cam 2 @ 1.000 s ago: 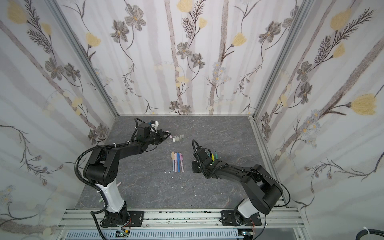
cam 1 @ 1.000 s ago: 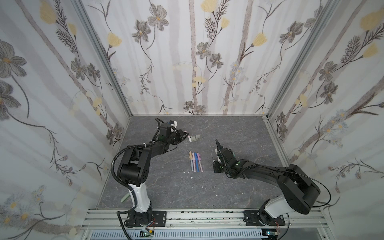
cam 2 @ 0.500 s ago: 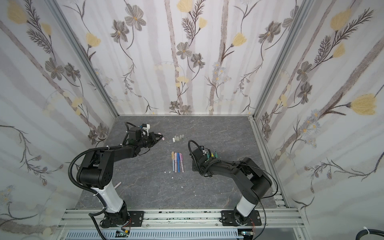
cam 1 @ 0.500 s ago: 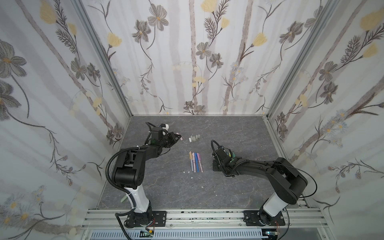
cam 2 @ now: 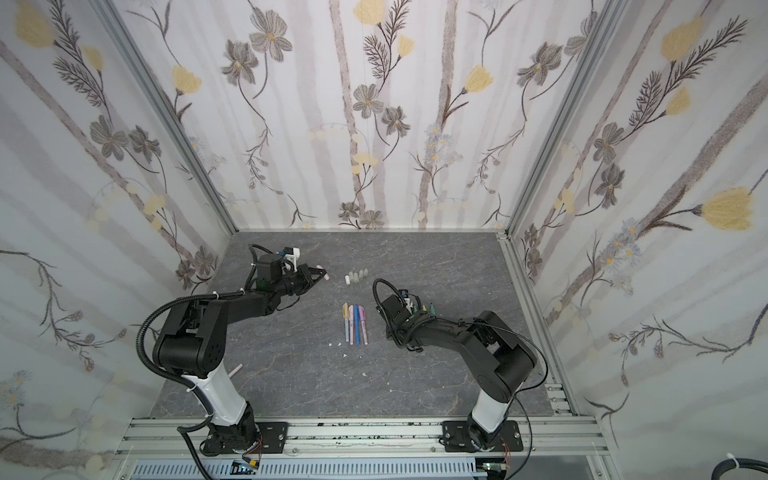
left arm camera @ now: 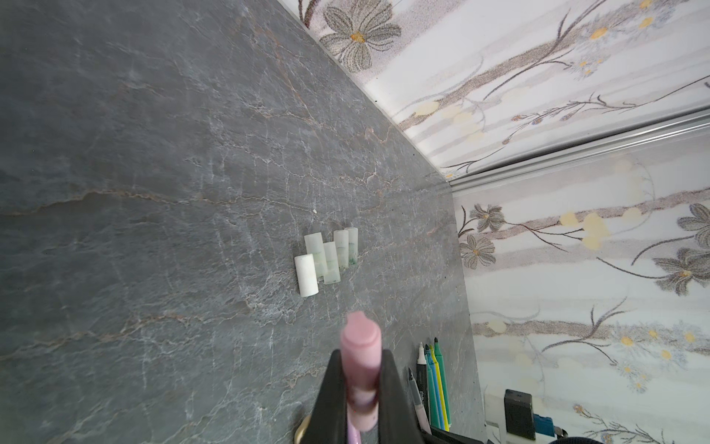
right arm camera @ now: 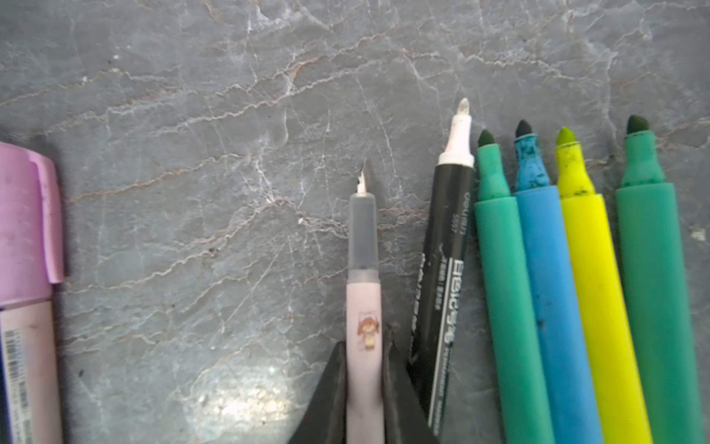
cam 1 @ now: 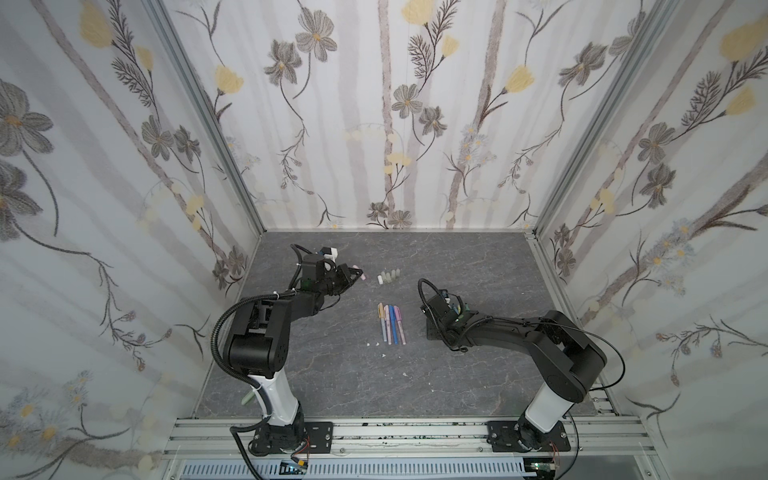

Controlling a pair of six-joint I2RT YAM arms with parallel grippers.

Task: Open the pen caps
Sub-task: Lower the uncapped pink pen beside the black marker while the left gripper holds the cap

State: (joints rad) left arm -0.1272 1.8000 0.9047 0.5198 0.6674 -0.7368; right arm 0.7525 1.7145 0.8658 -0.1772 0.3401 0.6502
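Note:
Next, my left gripper will advance, lower and release the pink cap onto bare tabletop (cam 1: 373, 277) (left arm camera: 287, 271) beside the white cap, where loose caps gather.
My left gripper (left arm camera: 361, 371) is shut on a pink pen cap (left arm camera: 360, 342), held just above the table left of a row of loose pen caps (cam 1: 388, 276), several translucent grey and one white (left arm camera: 306, 276). My right gripper (right arm camera: 364, 346) is low on the table, shut on a pale pink pen (right arm camera: 363, 300) with its nib bare. This pen lies beside a black-and-white marker (right arm camera: 445, 250) and uncapped green, blue and yellow markers (right arm camera: 545, 269). Several capped thin pens (cam 1: 390, 324) lie in a row at mid-table.
Small white specks (cam 1: 376, 344) dot the grey table near the capped pens. A pale stick (cam 2: 237, 369) lies by the left arm's base. Flowered walls close in three sides, and an aluminium rail (cam 1: 395, 432) runs along the front.
My right arm has come down and brought the pink pen onto the table beside the black-and-white marker. My left gripper has shifted slightly with the pink cap still in it.

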